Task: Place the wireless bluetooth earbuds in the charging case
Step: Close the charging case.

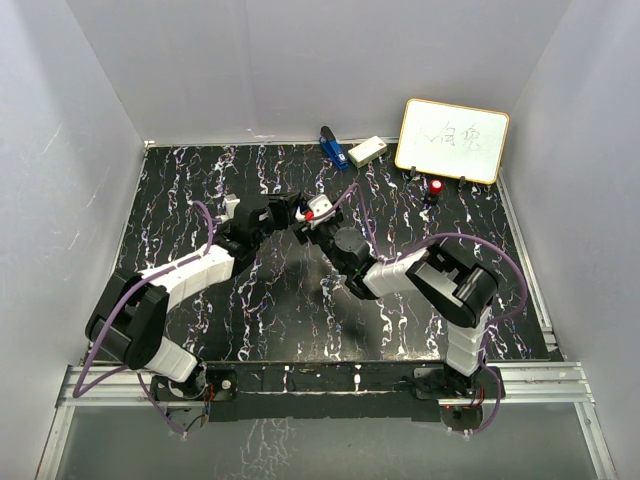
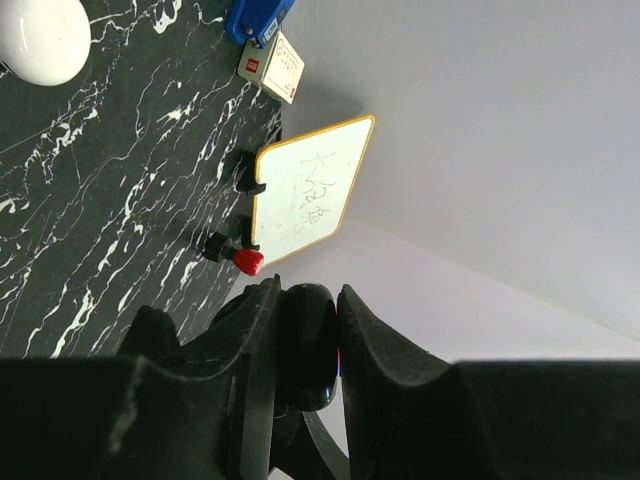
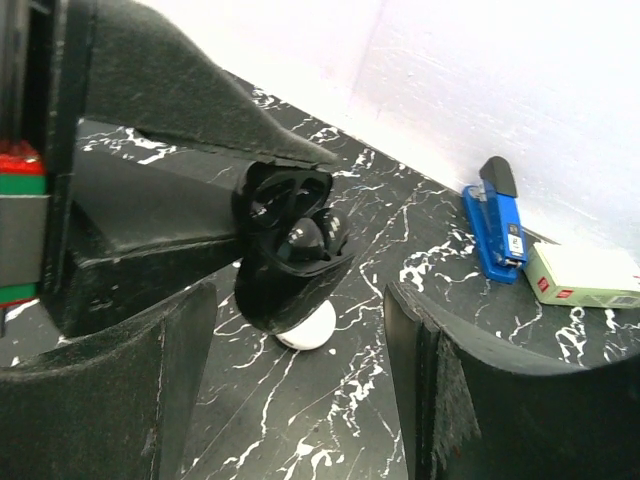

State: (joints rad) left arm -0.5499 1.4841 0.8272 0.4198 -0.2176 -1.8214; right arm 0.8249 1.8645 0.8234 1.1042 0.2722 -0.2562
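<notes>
The shell's earbud-like pieces already sit inside. So the shell goes down and back onto the bare marble before the white puck next, and my left gripper releases it.
My left gripper (image 2: 310,295) is shut on a black hinged shell (image 2: 305,345). In the right wrist view the shell (image 3: 285,270) hangs open above the table with two glossy dark earbud-like pieces (image 3: 305,238) seated in it. No white earbud shows. The round white puck-like case (image 3: 308,328) lies on the marble table just under the shell, and also shows in the left wrist view (image 2: 40,35). My right gripper (image 3: 300,400) is open and empty, its fingers higher than the puck. In the top view both grippers, left (image 1: 292,212) and right (image 1: 320,218), meet mid-table.
At the back stand a blue stapler (image 1: 331,146), a cream box (image 1: 366,151) and a small whiteboard (image 1: 452,140) on clips. A red-topped black knob (image 1: 436,187) sits before the whiteboard. White walls enclose the table on three sides.
</notes>
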